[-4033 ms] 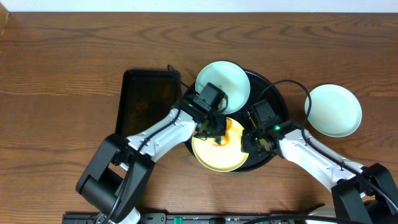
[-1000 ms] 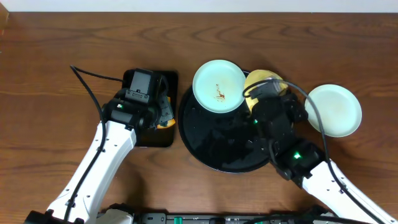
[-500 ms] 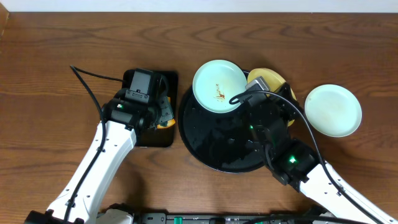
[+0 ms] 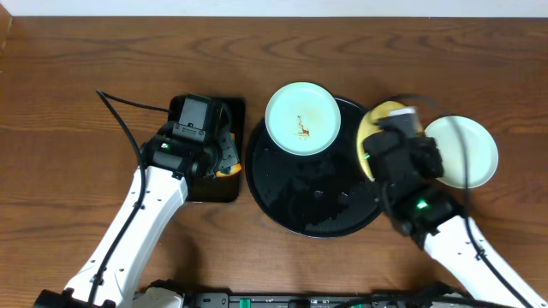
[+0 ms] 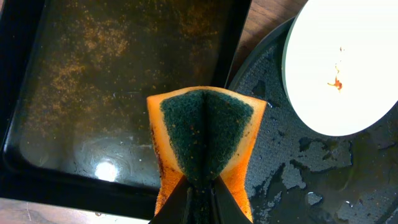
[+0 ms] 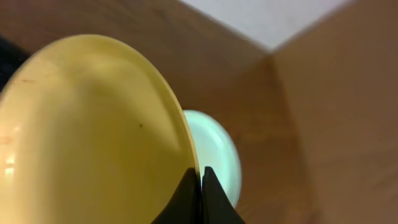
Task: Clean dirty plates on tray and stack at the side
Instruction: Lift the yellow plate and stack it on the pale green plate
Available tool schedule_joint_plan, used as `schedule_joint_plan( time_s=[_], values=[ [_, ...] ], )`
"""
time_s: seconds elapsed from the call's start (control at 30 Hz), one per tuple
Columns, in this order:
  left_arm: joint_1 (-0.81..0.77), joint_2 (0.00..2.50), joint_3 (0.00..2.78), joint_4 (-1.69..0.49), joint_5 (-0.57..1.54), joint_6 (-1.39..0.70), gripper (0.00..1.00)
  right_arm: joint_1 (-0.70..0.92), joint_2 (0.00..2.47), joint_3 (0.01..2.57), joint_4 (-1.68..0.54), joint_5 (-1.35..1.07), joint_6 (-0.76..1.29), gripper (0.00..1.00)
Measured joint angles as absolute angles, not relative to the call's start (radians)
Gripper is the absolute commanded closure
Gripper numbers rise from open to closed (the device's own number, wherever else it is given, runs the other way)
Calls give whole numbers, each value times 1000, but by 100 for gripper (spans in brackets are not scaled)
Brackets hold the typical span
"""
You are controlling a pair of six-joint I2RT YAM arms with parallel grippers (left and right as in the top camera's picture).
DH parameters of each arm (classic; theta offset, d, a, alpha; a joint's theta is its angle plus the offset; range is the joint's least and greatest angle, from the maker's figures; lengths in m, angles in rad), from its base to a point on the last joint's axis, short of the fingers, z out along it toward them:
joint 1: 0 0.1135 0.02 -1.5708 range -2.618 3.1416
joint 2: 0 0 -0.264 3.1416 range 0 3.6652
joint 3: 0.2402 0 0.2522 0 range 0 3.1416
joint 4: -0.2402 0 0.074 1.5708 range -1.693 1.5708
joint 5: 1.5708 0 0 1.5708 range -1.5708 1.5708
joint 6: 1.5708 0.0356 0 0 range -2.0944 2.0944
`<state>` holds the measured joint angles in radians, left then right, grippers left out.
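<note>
A mint-white plate (image 4: 463, 152) (image 6: 215, 153) is at the side of the table. My right gripper needs to turn the tilted yellow plate flat next and lower it on top.
My right gripper (image 6: 200, 180) is shut on the rim of the pale yellow plate (image 6: 93, 130) and holds it tilted in the air between the round black tray (image 4: 291, 184) and a mint-white plate (image 4: 475, 154) lying on the table at the right. That plate shows behind the yellow one in the right wrist view (image 6: 217, 155). A second mint-white plate (image 4: 301, 118) with a brown smear rests on the tray's far rim; it also shows in the left wrist view (image 5: 348, 62). My left gripper (image 5: 200, 186) is shut on an orange and green sponge (image 5: 205, 137) above the rectangular tray's right edge.
A smaller black rectangular tray (image 4: 184, 171) lies left of the round tray, wet and speckled in the left wrist view (image 5: 112, 81). The round tray's floor is wet (image 5: 311, 180). Wooden table all around, with a pale wall along the far edge.
My right arm has carried the yellow plate to the right, from over the round tray toward the mint-white plate on the table. The left arm has risen and moved from over the round tray to over the rectangular tray.
</note>
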<state>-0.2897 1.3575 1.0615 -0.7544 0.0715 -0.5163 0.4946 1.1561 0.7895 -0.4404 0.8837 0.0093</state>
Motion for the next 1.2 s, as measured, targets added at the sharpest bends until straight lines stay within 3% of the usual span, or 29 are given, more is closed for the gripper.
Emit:
schedule_joint_plan(
  time_s=[0.63, 0.9, 0.97, 1.03, 1.07, 1.2],
  values=[
    [-290, 1357, 1061, -755, 72, -516, 92, -297, 1200, 796, -407, 419, 363, 99],
    [-290, 1357, 1061, -755, 71, -516, 92, -390, 1320, 800, -316, 315, 388, 99],
    [-290, 1358, 1061, -755, 72, -516, 92, -390, 1341, 800, -297, 297, 391, 92],
    [-290, 1358, 1061, -756, 72, -516, 92, -390, 1348, 800, -288, 278, 394, 78],
    [-290, 1358, 1061, -756, 72, -516, 92, -390, 1349, 800, -281, 261, 399, 75],
    [-290, 1358, 1061, -757, 72, -516, 92, -391, 1349, 801, -266, 161, 402, 77]
  ],
)
